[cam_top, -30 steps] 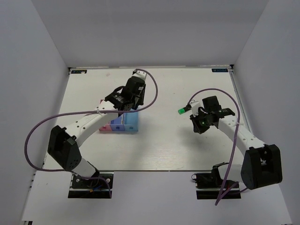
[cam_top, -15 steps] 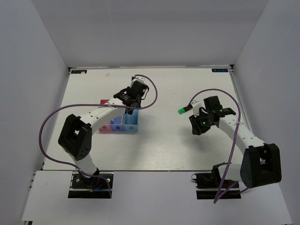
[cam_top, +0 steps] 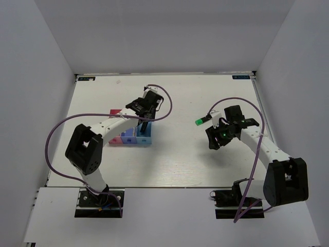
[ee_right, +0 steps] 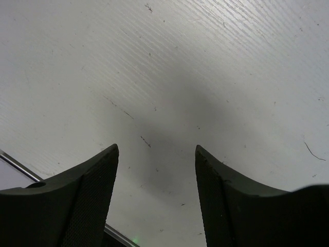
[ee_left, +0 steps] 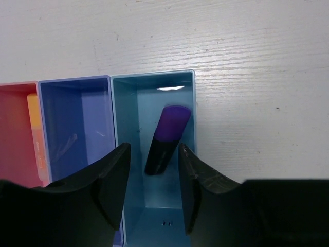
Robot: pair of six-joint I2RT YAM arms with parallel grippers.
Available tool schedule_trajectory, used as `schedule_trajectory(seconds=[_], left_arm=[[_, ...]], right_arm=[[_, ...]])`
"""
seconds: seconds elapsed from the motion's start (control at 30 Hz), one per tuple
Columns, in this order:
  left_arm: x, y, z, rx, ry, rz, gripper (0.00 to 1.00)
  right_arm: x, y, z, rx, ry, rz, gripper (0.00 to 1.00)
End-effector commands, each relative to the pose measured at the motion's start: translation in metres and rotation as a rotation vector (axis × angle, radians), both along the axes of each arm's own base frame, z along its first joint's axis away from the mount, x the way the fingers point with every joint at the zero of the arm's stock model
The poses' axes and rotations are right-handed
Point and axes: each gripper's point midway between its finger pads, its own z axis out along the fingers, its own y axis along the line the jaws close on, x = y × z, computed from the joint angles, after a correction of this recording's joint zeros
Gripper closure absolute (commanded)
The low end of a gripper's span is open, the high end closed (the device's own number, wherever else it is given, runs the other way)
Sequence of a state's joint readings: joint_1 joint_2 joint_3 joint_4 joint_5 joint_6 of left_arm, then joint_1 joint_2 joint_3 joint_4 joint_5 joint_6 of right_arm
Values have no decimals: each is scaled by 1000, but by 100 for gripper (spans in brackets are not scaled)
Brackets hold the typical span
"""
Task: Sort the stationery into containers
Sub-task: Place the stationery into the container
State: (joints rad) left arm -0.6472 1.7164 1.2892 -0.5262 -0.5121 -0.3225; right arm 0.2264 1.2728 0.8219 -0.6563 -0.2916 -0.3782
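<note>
I should next move my right gripper outward and down, turning it, onto the black body of the green-ended highlighter, because its open fingers are above bare tabletop.
Three joined containers stand in a row: pink-red (ee_left: 15, 134), dark blue (ee_left: 77, 123) and light blue (ee_left: 131, 128). A black highlighter with a purple end (ee_left: 167, 136) leans inside the light blue one, its black end low between my left fingertips and touching neither. My left gripper (ee_left: 154, 154) hangs open over that bin (cam_top: 145, 137). An orange marker (ee_left: 35, 131) lies in the pink-red bin. A green-ended highlighter (cam_top: 199, 122) lies on the table just left of my right gripper (cam_top: 212, 142). That gripper (ee_right: 157, 149) is open over bare tabletop.
White walls close in the table on three sides. The back edge (cam_top: 164, 75) runs across the far side. Purple cables loop off both arms, one (cam_top: 54, 139) swinging wide to the left of the bins.
My left jaws have spread and let the purple-ended highlighter go into the light blue bin. My right jaws went from shut to open. The left arm's elbow swung inward.
</note>
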Motion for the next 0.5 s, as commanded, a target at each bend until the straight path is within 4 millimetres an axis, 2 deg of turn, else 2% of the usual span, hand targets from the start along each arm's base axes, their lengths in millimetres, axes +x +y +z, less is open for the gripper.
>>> schedule_trajectory(seconds=[0.0,0.1,0.2,0.23,0.27,0.3,0.33,0.37,0.4,0.43,0.47], left_arm=[[3,0,17,-28,-32,12,47],[0,1,20,-34,-38,9,40],[-5,1,24,-54,-35,-2,42],[-7,0,30,-70,-40,-6,47],[-11,-4,40,-106,-49,-28,65],[-20,-9,40,-126,-19,-66,77],[-28,-10,49,-154,-20,-90,87],[-37,-14,63,-195,-35,-129,94],[-64,-26,59,-269,44,-247,94],[-77,-26,57,-288,78,-278,92],[-98,-30,52,-318,146,-332,85]], right_arm=[[6,3,14,22,-34,11,36],[6,3,14,23,-29,12,36],[8,3,16,25,-49,31,36],[6,4,15,27,-52,55,36],[10,5,16,27,-88,97,36],[16,8,22,40,-141,128,36],[20,14,22,51,-198,218,39],[24,14,24,30,-278,342,42],[23,20,25,54,-336,432,42],[31,25,27,30,-447,576,42],[35,25,24,-7,-523,701,42]])
